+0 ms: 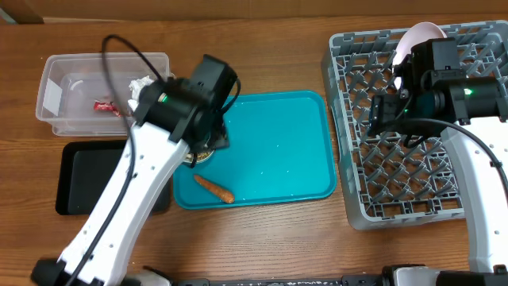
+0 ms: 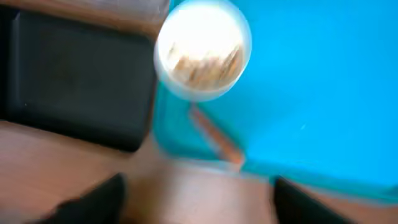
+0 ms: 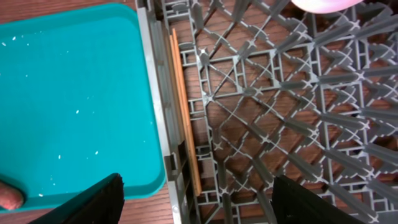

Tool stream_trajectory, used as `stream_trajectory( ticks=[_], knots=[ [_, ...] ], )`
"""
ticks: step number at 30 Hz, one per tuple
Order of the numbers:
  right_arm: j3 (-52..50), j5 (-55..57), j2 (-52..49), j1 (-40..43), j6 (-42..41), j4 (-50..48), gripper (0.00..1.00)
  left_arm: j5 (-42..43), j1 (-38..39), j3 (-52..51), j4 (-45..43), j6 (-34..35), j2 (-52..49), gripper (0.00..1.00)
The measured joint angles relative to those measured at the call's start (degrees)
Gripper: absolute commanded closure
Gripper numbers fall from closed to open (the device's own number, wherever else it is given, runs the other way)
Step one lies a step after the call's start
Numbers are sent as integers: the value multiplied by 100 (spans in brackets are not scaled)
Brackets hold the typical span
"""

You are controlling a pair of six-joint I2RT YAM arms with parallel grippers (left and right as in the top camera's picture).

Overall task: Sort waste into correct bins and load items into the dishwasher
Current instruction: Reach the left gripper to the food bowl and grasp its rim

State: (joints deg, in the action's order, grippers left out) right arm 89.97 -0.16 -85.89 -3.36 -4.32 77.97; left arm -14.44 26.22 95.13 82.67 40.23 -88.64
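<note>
The small white bowl's rim (image 2: 249,55) on the side facing the rack sits below and outward of my left gripper, so my left gripper will lower outward onto it next.
My left gripper (image 2: 196,199) is open and empty, above the teal tray's left edge; the view is blurred. Ahead of it a small white dish (image 2: 202,53) holds beige food scraps, and it shows under the arm in the overhead view (image 1: 203,156). The orange carrot piece (image 1: 214,188) lies on the teal tray near its front left corner. My right gripper (image 3: 199,199) is open and empty over the grey dish rack (image 1: 397,199). The wooden chopsticks (image 3: 183,112) lie along the rack's left wall. A pink dish (image 1: 417,40) stands at the rack's back. The clear tub (image 1: 59,87) holds the red wrapper (image 1: 103,106) and white tissue (image 1: 140,86).
The black tray (image 1: 87,179) lies in front of the clear tub, left of the teal tray (image 1: 278,143). The teal tray has rice grains scattered on it and sits close against the rack's left side. The carrot's tip shows in the right wrist view (image 3: 9,196).
</note>
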Motion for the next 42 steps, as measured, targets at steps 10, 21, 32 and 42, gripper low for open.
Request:
stream_trajectory(
  ticks=[10, 21, 32, 42],
  knots=[
    [-2, 0, 0, -2, -15, -31, 21, 861, -299, -824, -2050, -791, -809, 18],
    [-2, 0, 0, 0, -13, -39, 21, 1375, -1029, -879, -2549, -1071, -1742, 20],
    [-2, 0, 0, -2, -17, -39, 21, 1816, -1019, -879, -2868, -1086, -2435, 33],
    [-2, 2, 0, -2, -15, -39, 21, 1991, -1012, -879, -3060, -1204, -2743, 63]
  ],
)
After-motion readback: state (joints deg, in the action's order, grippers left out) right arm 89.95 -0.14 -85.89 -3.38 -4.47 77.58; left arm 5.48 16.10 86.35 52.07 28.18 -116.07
